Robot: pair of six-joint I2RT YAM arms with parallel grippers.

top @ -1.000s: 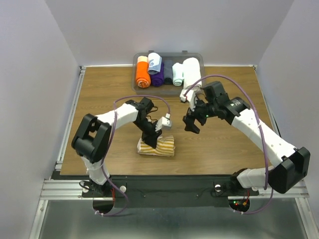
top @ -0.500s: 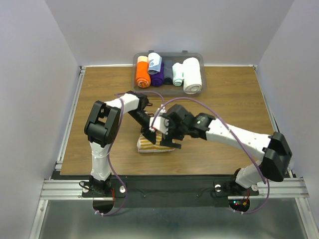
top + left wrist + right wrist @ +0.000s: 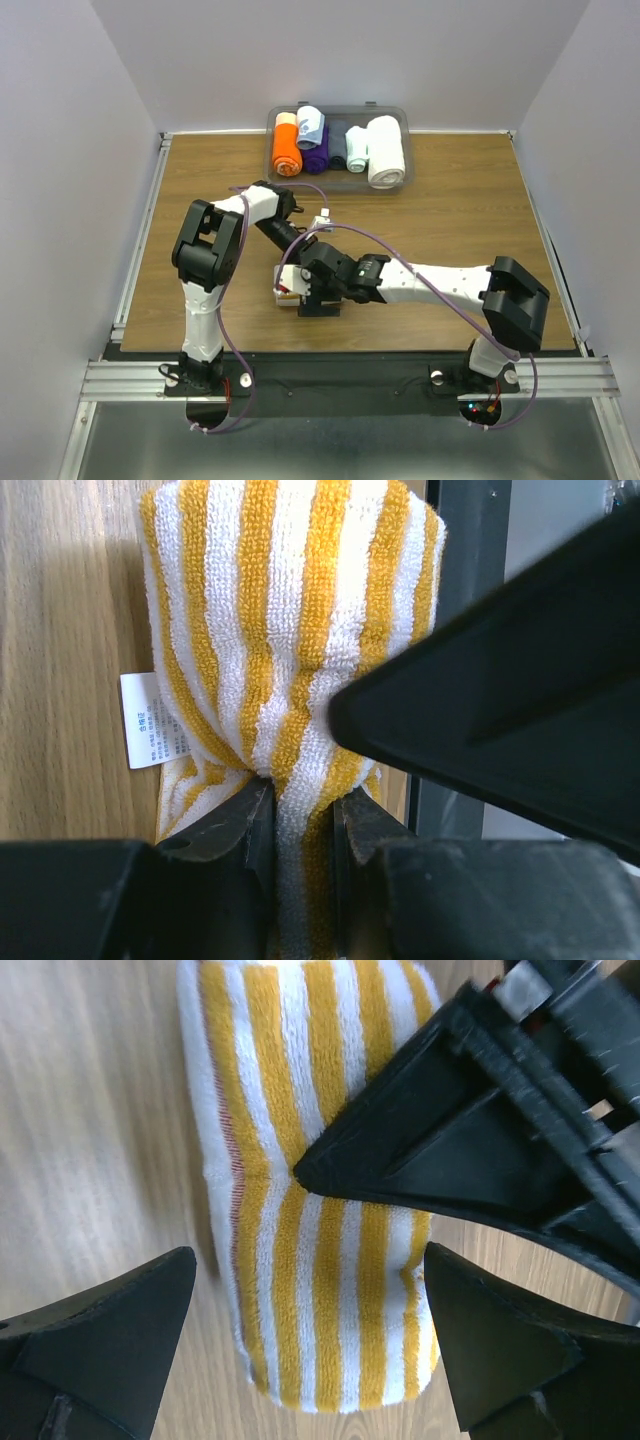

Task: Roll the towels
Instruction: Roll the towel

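The towel roll's loose end (image 3: 332, 1325) lies below, between my right gripper's open fingers, so that gripper lowers around it and closes on its sides next.
The yellow-and-white striped towel (image 3: 320, 1250) lies rolled up on the wood table, with a white label on its side (image 3: 148, 732). In the top view only its left end (image 3: 287, 284) shows under the two grippers. My left gripper (image 3: 300, 825) is shut on a pinched fold of the roll; it also shows in the top view (image 3: 298, 266). My right gripper (image 3: 315, 1350) is open and straddles the roll, one finger on each side, apart from the cloth. It covers most of the roll in the top view (image 3: 318, 298). A pale blue roll (image 3: 310, 125) lies in the bin.
A clear bin (image 3: 400, 118) at the back edge holds an orange roll (image 3: 286, 147), a purple roll (image 3: 317, 158), a dark roll, a small pale roll and a thick white roll (image 3: 386, 150). The right arm (image 3: 440, 285) stretches across the near middle of the table.
My right arm has swung left across the table and lowered its open gripper over the striped roll. My left gripper has stayed on the towel.
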